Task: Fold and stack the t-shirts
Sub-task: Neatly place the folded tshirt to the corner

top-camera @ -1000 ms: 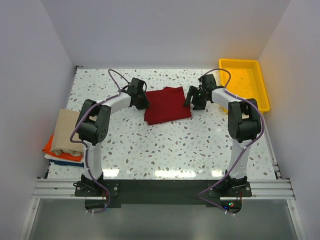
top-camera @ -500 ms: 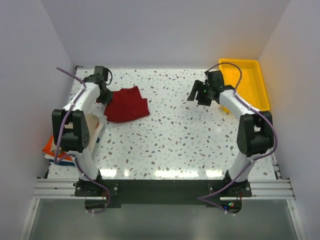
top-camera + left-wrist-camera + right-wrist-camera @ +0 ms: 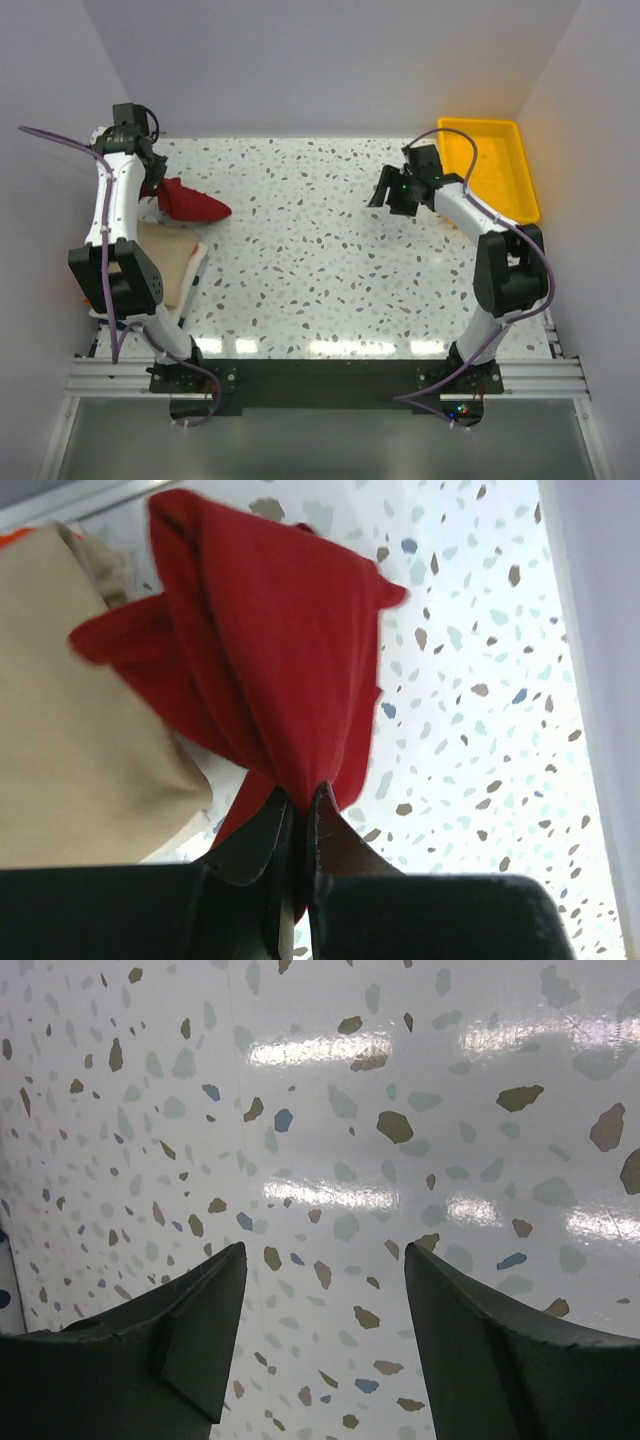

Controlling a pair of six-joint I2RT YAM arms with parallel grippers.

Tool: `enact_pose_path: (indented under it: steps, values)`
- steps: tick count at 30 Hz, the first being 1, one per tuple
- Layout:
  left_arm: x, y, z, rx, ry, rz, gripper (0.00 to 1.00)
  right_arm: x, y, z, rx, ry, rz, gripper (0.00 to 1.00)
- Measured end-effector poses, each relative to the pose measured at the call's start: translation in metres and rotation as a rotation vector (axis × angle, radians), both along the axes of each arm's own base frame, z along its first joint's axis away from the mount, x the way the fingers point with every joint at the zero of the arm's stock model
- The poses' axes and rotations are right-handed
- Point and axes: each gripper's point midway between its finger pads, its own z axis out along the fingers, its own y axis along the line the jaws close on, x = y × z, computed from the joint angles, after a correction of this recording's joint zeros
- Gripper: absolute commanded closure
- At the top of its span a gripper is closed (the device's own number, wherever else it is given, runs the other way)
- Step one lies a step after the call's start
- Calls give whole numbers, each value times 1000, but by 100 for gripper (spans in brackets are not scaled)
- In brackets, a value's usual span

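Observation:
The stack is back toward my base. Next, my left gripper should move back over the folded tan t-shirt and let go of the dark red t-shirt there.
The dark red t-shirt hangs bunched at the far left of the table, pinched in my left gripper, which is shut on it. In the left wrist view the red t-shirt drapes from the closed jaws, partly over the folded tan t-shirt. That tan t-shirt tops the stack at the left edge; an orange sliver shows beside it. My right gripper hovers open at the right rear of the table. Only speckled tabletop lies between its fingers.
A yellow plastic tray stands at the far right corner. White walls close in on the left, back and right. The left arm stretches along the left wall, its purple cable looping outward.
My left gripper has carried the red t-shirt from the table's middle to the far left, over the tan stack. The right gripper has drawn back slightly and stayed open.

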Motion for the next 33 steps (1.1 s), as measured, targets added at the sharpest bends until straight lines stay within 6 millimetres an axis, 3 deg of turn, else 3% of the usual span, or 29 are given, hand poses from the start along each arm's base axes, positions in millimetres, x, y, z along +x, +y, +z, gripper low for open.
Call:
enact_pose_path:
  steps: [5, 22, 28, 33]
  values:
    - [-4, 16, 21, 17, -23, 19, 100, 0, 0, 7, 4, -17, 1, 32]
    - [-26, 35, 85, 67, -110, 2, 100, -10, 6, 13, 2, -8, 18, 32]
    - [-44, 35, 101, 74, -134, 11, 100, -13, 7, 23, 6, -23, 22, 32]
    - [-73, 34, 108, 87, -147, 27, 100, -18, 9, 42, 16, -64, 30, 32]
